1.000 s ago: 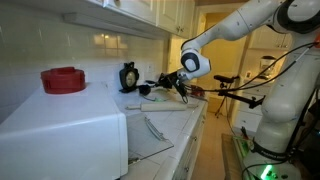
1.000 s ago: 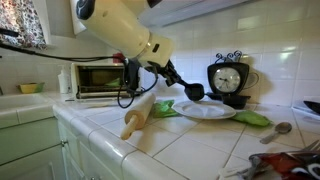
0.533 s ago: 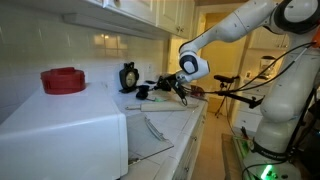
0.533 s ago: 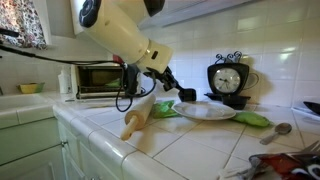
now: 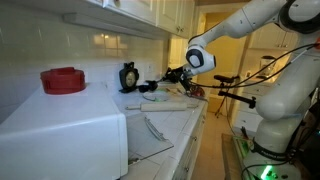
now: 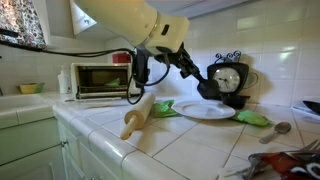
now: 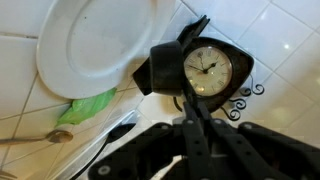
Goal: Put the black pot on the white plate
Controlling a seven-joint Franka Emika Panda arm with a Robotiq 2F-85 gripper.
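Observation:
The pot (image 6: 210, 89) still hangs tipped in the air, so my gripper needs to move down and tilt up toward level, to set the pot on the white plate's side by the clock before releasing it.
My gripper (image 6: 189, 70) is shut on the thin handle of the small black pot (image 6: 210, 89). It holds the pot in the air over the far edge of the white plate (image 6: 207, 111), just in front of a black clock (image 6: 229, 78). In the wrist view my gripper's fingers (image 7: 191, 122) are closed on the handle. There the pot (image 7: 160, 70) hangs beside the clock face (image 7: 207, 68), with the plate (image 7: 100, 45) up and to the left. In an exterior view the gripper (image 5: 180, 75), pot (image 5: 149, 87) and plate (image 5: 155, 97) also show.
A wooden rolling pin (image 6: 137, 116) lies on the tiled counter in front of the plate. Green cloths (image 6: 163, 108) (image 6: 253, 118) lie on both sides of it. A toaster oven (image 6: 98, 80) stands behind. A red container (image 5: 63, 80) sits on a white appliance (image 5: 60, 130). A spoon (image 7: 60, 136) lies nearby.
My arm has risen and swung toward the clock. The pot went from low over the plate's far left edge to slightly higher and further right, still over its far edge.

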